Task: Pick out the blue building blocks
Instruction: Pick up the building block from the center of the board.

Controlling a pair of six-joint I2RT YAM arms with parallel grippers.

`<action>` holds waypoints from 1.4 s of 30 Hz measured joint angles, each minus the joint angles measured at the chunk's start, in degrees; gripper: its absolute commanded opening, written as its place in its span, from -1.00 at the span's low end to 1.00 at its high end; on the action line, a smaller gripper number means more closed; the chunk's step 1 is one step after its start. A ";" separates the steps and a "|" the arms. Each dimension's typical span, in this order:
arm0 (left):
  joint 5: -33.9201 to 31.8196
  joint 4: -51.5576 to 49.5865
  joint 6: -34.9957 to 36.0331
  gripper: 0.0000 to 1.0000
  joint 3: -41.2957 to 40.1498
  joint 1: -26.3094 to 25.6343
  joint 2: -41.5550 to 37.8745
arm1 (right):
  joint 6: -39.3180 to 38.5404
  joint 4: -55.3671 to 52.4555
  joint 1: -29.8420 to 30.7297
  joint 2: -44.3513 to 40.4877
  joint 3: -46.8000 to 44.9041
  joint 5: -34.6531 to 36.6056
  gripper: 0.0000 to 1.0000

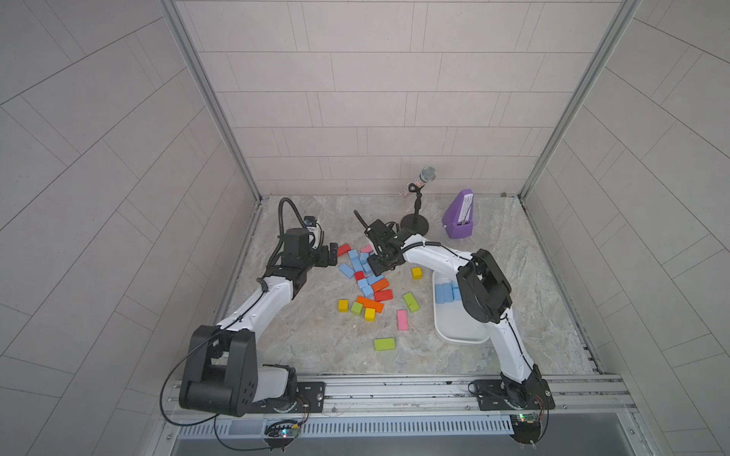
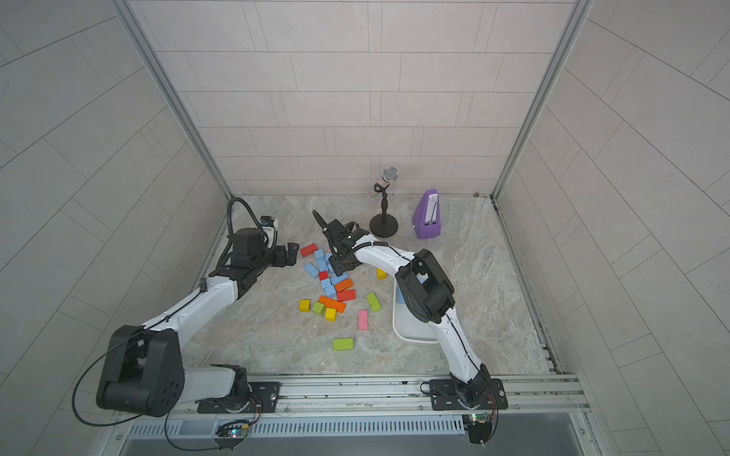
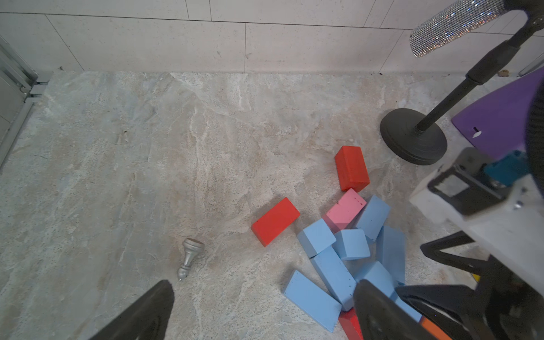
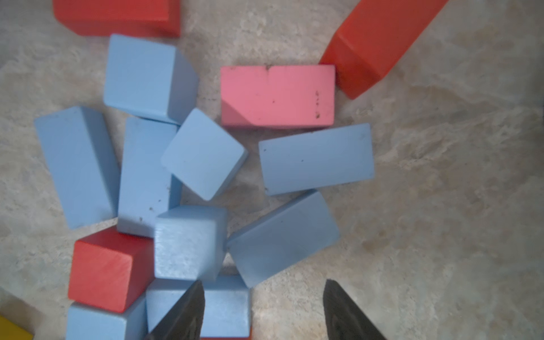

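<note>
The slanted blue block [image 4: 285, 240] is below and outward, with bare tabletop beside it for a finger, so my right gripper should reach out and down around it next.
Several blue building blocks [image 1: 361, 272] lie jumbled among red and pink ones at the middle of the table, seen in both top views [image 2: 328, 282]. A few more blue blocks [image 1: 446, 294] rest in the white tray [image 1: 462, 339]. My left gripper [image 1: 330, 256] stands open just left of the pile, with bare floor between its fingers [image 3: 265, 285] and the blue blocks [image 3: 316, 235] off to one side. My right gripper [image 1: 375, 264] hovers low over the pile, open [image 4: 265, 294]. One of its fingers overlaps a blue cube [image 4: 226, 306], and it grips nothing.
A microphone stand [image 1: 414, 227] and a purple metronome [image 1: 460, 217] stand at the back. A small silver pawn-shaped piece [image 3: 190, 257] lies near the left gripper. Red [image 1: 343, 249], orange [image 1: 371, 303], yellow [image 1: 416, 273], green [image 1: 384, 344] and pink [image 1: 402, 319] blocks are scattered nearer the front.
</note>
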 measured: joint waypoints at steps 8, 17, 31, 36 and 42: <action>0.68 0.50 -0.02 1.00 0.00 0.00 0.02 | 2.34 1.18 -3.26 2.08 1.95 -4.96 0.31; 1.60 0.76 -0.02 1.00 -0.02 0.00 0.02 | 3.30 1.33 -3.41 4.96 4.44 -7.23 0.22; 3.08 1.36 -0.20 1.00 -0.24 0.00 0.02 | 1.05 -2.10 -2.71 5.29 4.50 -1.40 -0.40; 5.62 2.05 0.28 0.99 -0.79 0.00 0.02 | 1.05 -1.77 -2.73 5.20 4.33 -1.68 -0.54; 11.67 3.43 1.40 0.96 -2.29 -0.07 0.26 | 0.92 1.40 -2.78 -1.86 -5.70 -1.97 -0.60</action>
